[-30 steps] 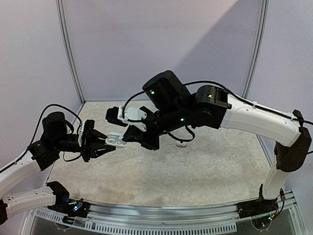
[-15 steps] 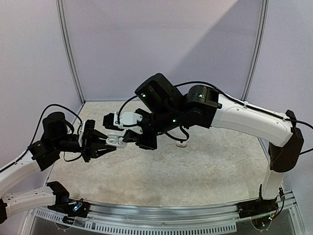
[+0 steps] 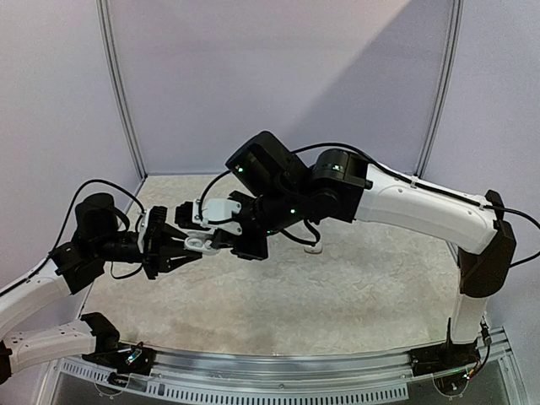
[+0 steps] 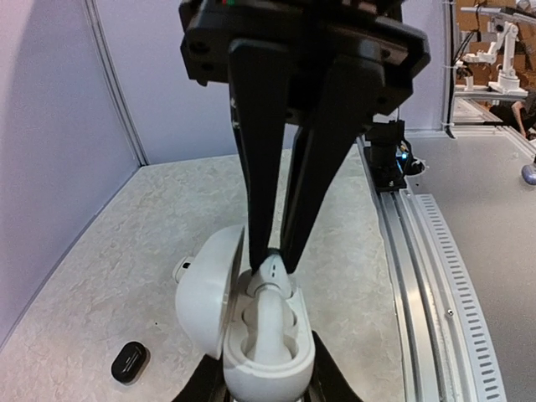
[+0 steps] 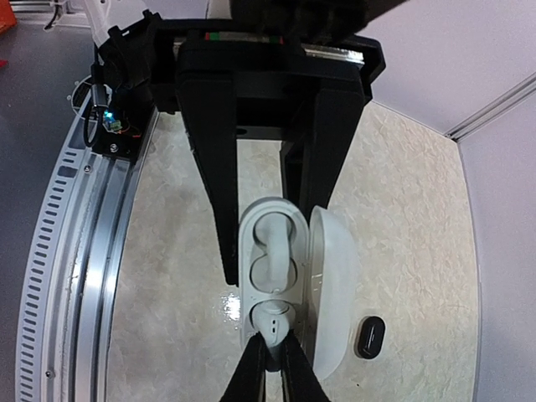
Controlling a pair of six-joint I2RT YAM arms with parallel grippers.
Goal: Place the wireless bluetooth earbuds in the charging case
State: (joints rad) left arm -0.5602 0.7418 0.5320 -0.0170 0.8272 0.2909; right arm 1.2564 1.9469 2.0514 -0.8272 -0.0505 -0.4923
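Observation:
I will tilt my left gripper downward next and lower it outward to release the white case (image 3: 201, 243) on the tabletop by the black case, because the tabletop there is clear.
My left gripper (image 3: 184, 250) is shut on a white charging case (image 3: 201, 243) and holds it above the table with its lid (image 4: 205, 289) swung open. In the left wrist view (image 4: 266, 390) the fingers clamp the case body (image 4: 266, 356). My right gripper (image 5: 272, 350) is shut on a white earbud (image 5: 274, 321) and sets it in the case's end socket (image 4: 275, 272). The other socket (image 5: 270, 251) holds a white earbud. In the top view the right gripper (image 3: 221, 240) meets the case from the right.
A small black charging case (image 4: 130, 362) lies on the table under the white case, also in the right wrist view (image 5: 369, 337). Another white charging case (image 4: 181, 270) lies behind the lid. A metal rail (image 4: 419, 243) lines the near edge.
My right arm has moved left and brought its fingertips with the earbud up to the open case. The left gripper and case have stayed put.

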